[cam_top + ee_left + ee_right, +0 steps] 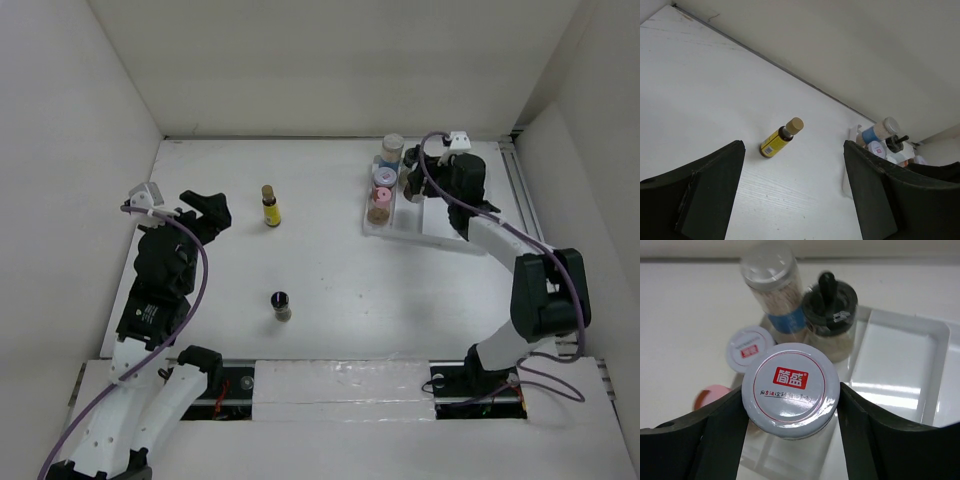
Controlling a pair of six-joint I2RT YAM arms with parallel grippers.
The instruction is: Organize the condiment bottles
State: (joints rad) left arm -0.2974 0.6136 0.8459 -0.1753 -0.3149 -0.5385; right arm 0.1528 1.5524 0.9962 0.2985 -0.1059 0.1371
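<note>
Next, my right gripper lowers the silver-lidded jar onto the bottom of the tray beside the black-capped dispenser and releases it, as that part of the tray (430, 235) is still empty.
My right gripper (790, 390) is shut on a silver-lidded jar (790, 381) with a red label and holds it over the white divided tray (900, 355). Behind it in the tray stand a blue-banded jar (774, 285), a black-capped dispenser (830, 307), a second silver-lidded jar (751, 346) and a pink shaker (715, 395). In the top view this gripper (412, 185) is at the tray (430, 235). My left gripper (218, 210) is open and empty. The slim yellow bottle (268, 206) is just to its right and stands upright. A small black-capped bottle (281, 306) stands mid-table.
White walls close the table at the back and on both sides. The tray's right compartments (445, 228) hold nothing. The tray's bottles (882, 132) show at the right of the left wrist view.
</note>
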